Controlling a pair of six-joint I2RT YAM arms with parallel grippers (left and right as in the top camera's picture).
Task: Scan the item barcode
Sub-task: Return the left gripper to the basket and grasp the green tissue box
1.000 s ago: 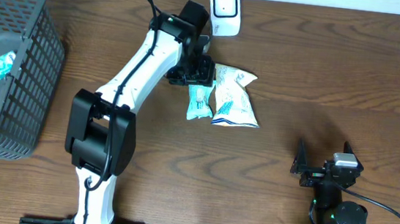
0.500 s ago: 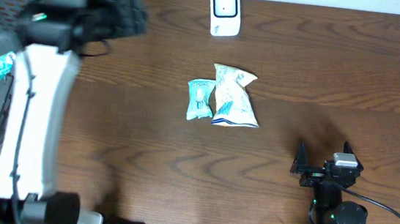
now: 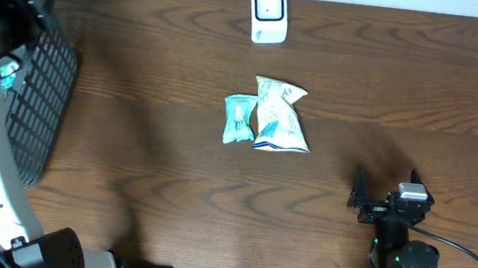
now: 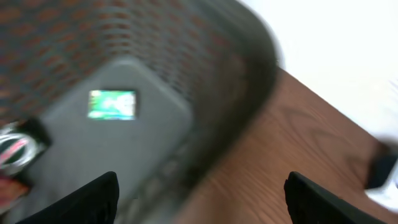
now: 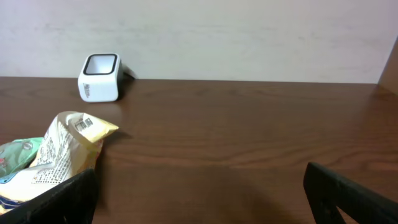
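I should next lower my open left gripper past the basket's rim and close it around the green packet (image 4: 112, 104), clear of the dark item on the basket's bottom.
Two snack packets lie side by side mid-table: a small teal packet (image 3: 238, 118) and a larger white-and-blue bag (image 3: 279, 116). The white barcode scanner (image 3: 268, 14) stands at the table's far edge, well apart from them. My left gripper (image 3: 2, 21) hangs open over the rim of the grey basket (image 3: 47, 72) at the far left. In the blurred left wrist view the left gripper (image 4: 202, 199) holds nothing, and a green packet (image 4: 112, 104) lies in the basket below. My right gripper (image 3: 358, 194) rests open near the front right. The right wrist view shows the bag (image 5: 65, 146) and scanner (image 5: 99, 78) beyond it.
The basket (image 4: 205, 93) holds a dark red-marked item (image 4: 15, 149) besides the green packet. A pale wall runs behind the table's far edge. Bare wood lies between the basket and the packets.
My left arm has swung away from the two packets, out to the left over the basket, with its jaws spreading wider. The packets, the scanner and the right arm stayed put.
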